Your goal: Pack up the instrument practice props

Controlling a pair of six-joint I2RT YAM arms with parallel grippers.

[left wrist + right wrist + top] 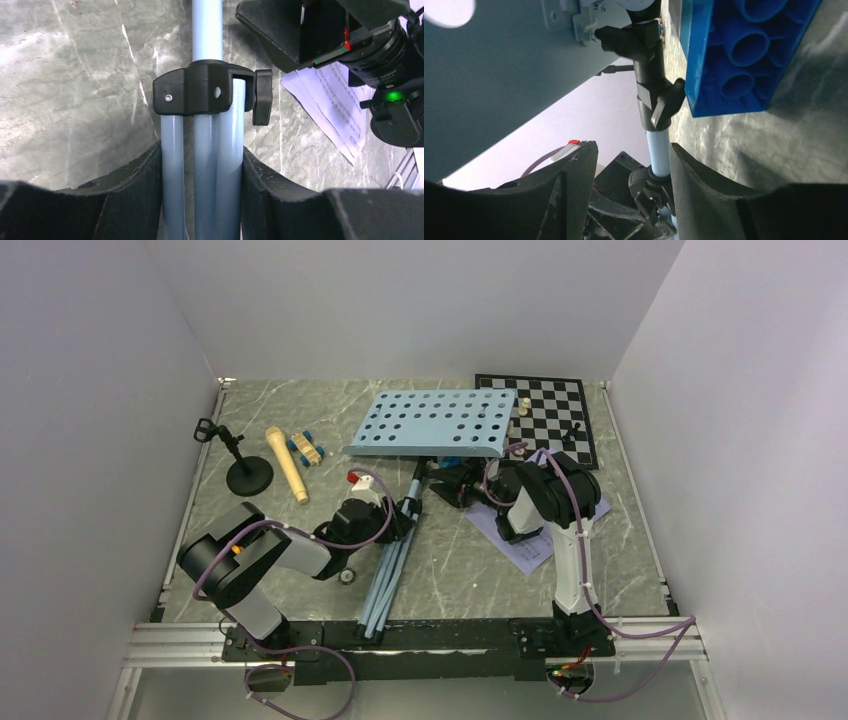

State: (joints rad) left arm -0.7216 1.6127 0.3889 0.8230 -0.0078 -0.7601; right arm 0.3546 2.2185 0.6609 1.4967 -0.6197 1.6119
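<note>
The tray [430, 422] overlaps the chessboard, so my left gripper will next move toward bare tabletop to its left in the top view and release the legs there.
The light-blue music stand lies on the table, its perforated tray [430, 422] at the back and its folded legs [388, 575] pointing toward me. My left gripper [405, 515] is shut on the bundled legs [200, 190], just below the black clamp collar [200, 92]. My right gripper [452, 485] is open beside the stand's thin pole [657, 150], under the tray; the pole lies beyond the fingertips, touching neither finger. Lavender sheet-music pages [530, 540] lie under my right arm. The tan microphone [287, 465] and the black mic stand [245, 470] are at the left.
The chessboard with pieces [545, 410] is at the back right, touching the tray's corner. A small wooden toy car with blue wheels lies beside the microphone. A blue block [744, 50] sits close to the pole near my right gripper. A small red part [353, 478] is on my left wrist.
</note>
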